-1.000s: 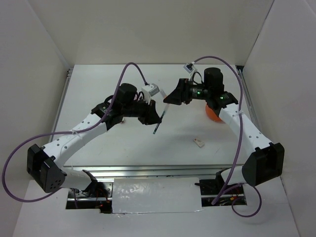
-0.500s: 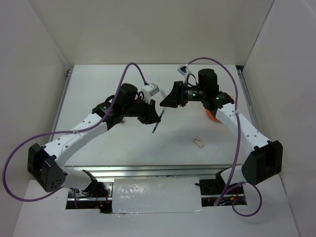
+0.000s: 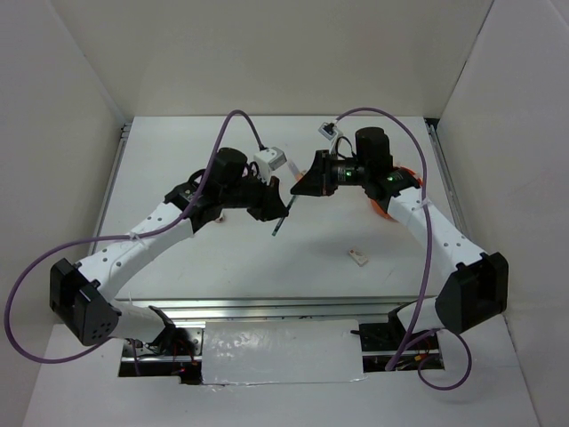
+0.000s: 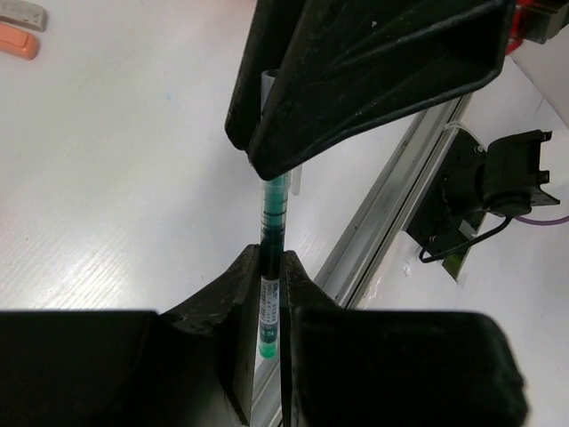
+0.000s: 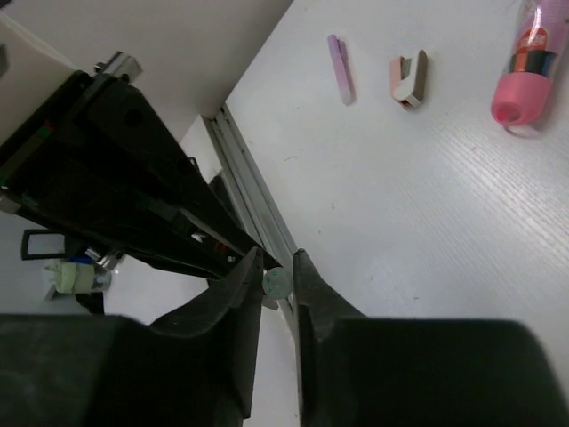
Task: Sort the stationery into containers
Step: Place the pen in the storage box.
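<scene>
Next, my right gripper will swing over the orange tub (image 3: 384, 207), turning downward, and release the pen (image 3: 279, 221) there, since the tub lies to the gripper's right in the top view.
A thin dark-green pen (image 3: 279, 221) hangs tilted above the table between both arms. My left gripper (image 3: 282, 205) is shut on its lower barrel (image 4: 274, 213), near the green tip. My right gripper (image 3: 297, 189) is shut on the pen's upper end, whose pale green round end (image 5: 276, 283) sits between the fingertips. In the left wrist view the right gripper's fingers (image 4: 356, 89) cover the pen's top. The orange tub (image 3: 384, 207) is mostly hidden behind the right arm. A pink stubby tube (image 5: 524, 67), a lilac stick (image 5: 339, 68) and a pink-grey block (image 5: 409, 78) lie on the table.
A small white block (image 3: 357, 257) lies on the table in front of the right arm. An orange stubby pen (image 4: 18, 44) and a grey block (image 4: 22, 13) lie at the top left of the left wrist view. White walls enclose the table on three sides.
My right gripper has moved left to the pen's upper end and closed its jaws on it. The left gripper has kept its hold and barely moved.
</scene>
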Controlling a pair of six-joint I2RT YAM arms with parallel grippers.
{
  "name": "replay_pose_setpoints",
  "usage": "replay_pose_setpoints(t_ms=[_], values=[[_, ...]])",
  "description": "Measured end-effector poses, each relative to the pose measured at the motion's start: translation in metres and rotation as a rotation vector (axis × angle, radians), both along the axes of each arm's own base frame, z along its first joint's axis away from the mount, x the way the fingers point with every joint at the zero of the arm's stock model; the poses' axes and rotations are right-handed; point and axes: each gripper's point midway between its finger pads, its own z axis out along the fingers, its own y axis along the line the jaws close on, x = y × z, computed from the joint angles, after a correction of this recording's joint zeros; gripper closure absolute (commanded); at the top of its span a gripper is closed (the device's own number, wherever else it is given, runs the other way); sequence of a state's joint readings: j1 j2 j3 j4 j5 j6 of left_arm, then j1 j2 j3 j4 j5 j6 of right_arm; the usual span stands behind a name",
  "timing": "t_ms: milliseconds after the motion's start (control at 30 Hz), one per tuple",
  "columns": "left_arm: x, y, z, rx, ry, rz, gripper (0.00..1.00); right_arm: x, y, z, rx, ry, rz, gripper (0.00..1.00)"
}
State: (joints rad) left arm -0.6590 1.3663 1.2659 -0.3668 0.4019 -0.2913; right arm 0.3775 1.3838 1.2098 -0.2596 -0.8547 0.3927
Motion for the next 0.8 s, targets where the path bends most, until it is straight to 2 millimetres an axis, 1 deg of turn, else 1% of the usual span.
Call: replay_pose_setpoints(t_ms=[33, 100, 133, 167, 200, 267, 300, 333, 400, 467, 567, 633, 700, 800], values=[[0.001, 0.000, -0.001, 0.003, 0.000, 0.004, 0.86, -0.001, 0.000, 0.001, 0.003, 0.004, 0.004, 0.89], [0.001, 0.000, -0.002, 0.007, 0.002, 0.005, 0.77, -0.002, 0.001, 0.001, 0.006, 0.001, 0.008, 0.97], [0.001, 0.001, -0.003, 0.011, 0.004, 0.007, 0.64, -0.002, 0.001, 0.001, 0.003, 0.000, 0.007, 1.00], [0.001, 0.001, -0.004, 0.014, 0.004, 0.009, 0.57, -0.001, 0.001, 0.001, 0.002, -0.001, 0.007, 1.00], [0.002, 0.002, -0.004, 0.015, 0.005, 0.014, 0.44, -0.001, 0.001, -0.001, -0.006, -0.010, 0.004, 1.00], [0.004, 0.003, -0.005, 0.022, 0.001, 0.025, 0.35, 0.000, -0.001, -0.003, -0.019, -0.021, 0.000, 1.00], [0.006, 0.005, -0.005, 0.025, 0.004, 0.034, 0.13, 0.002, -0.002, -0.005, -0.027, -0.026, -0.005, 1.00], [0.006, 0.007, -0.007, 0.028, 0.011, 0.042, 0.01, 0.003, -0.004, -0.006, -0.036, -0.032, -0.011, 1.00], [0.010, 0.014, -0.008, 0.030, 0.033, 0.066, 0.01, 0.005, -0.010, -0.008, -0.051, -0.041, -0.023, 1.00], [0.019, 0.024, -0.008, 0.025, 0.048, 0.106, 0.01, 0.007, -0.017, -0.007, -0.065, -0.058, -0.043, 1.00], [0.031, 0.038, -0.007, 0.015, 0.058, 0.146, 0.01, 0.014, -0.033, -0.003, -0.084, -0.099, -0.088, 1.00], [0.038, 0.045, -0.006, 0.014, 0.056, 0.170, 0.01, 0.021, -0.047, 0.000, -0.100, -0.127, -0.131, 1.00], [0.039, 0.048, -0.004, 0.011, 0.045, 0.181, 0.01, 0.030, -0.065, 0.002, -0.127, -0.157, -0.190, 1.00], [0.039, 0.052, 0.002, 0.010, 0.008, 0.197, 0.01, 0.042, -0.097, 0.006, -0.179, -0.212, -0.291, 1.00]])
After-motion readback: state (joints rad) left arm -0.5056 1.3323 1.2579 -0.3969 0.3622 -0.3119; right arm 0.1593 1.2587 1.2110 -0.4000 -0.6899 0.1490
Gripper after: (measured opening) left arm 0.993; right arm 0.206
